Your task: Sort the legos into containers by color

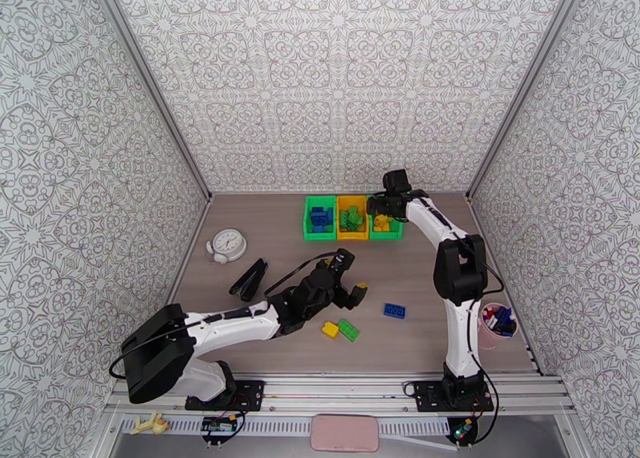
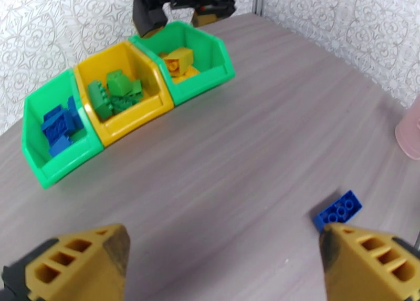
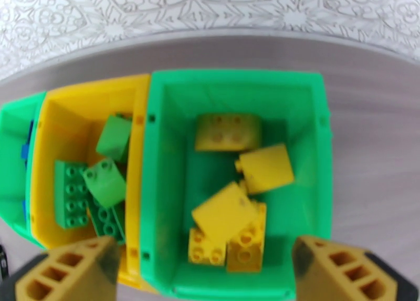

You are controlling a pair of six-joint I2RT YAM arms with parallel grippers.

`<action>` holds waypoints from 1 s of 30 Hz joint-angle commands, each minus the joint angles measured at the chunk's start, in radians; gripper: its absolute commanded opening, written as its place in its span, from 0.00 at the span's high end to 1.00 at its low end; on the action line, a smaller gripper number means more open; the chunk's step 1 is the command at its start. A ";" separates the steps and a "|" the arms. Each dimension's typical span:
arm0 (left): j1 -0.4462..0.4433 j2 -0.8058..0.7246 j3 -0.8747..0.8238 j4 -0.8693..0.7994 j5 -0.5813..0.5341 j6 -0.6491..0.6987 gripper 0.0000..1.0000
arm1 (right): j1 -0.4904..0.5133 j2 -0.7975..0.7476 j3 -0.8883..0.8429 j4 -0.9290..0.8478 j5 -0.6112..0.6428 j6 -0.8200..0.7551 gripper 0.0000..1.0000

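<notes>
My left gripper is open and will next pull back, tip its fingers downward and lower them around the yellow lego, which is below and back toward the base.
Three containers stand in a row at the back: a green bin [image 1: 318,236] with blue legos, a yellow bin [image 1: 352,236] with green legos [image 3: 105,184], and a green bin [image 3: 236,79] with several yellow legos [image 3: 224,213]. My right gripper [image 3: 205,276] hovers open over that last bin with nothing between its fingers; from above it [image 1: 381,208] sits right at the bin. My left gripper [image 1: 354,276] is open and empty, low over the mid-table. A loose blue lego [image 2: 340,208] lies just beyond its right fingertip [image 2: 367,260]. A yellow lego [image 1: 330,329] and a green lego [image 1: 347,329] lie side by side nearer the bases.
A pink cup [image 1: 498,321] holding small pieces stands at the right edge. A white round timer [image 1: 228,244] and a black object [image 1: 250,278] lie at the left. Patterned walls close in the table on three sides.
</notes>
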 commanded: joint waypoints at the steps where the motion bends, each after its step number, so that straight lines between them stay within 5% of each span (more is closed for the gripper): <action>1: -0.038 -0.057 0.021 -0.223 -0.063 -0.099 0.00 | -0.004 -0.167 -0.134 0.028 -0.007 -0.021 0.08; 13: -0.142 -0.095 0.056 -0.644 -0.022 -0.237 0.00 | -0.004 -0.571 -0.638 0.116 -0.119 -0.081 0.07; 21: -0.086 -0.046 0.051 -0.706 0.070 -0.369 0.16 | -0.004 -0.680 -0.767 0.127 -0.106 -0.069 0.06; 30: -0.084 0.094 0.106 -0.726 0.145 -0.343 0.27 | -0.004 -0.701 -0.795 0.138 -0.105 -0.048 0.06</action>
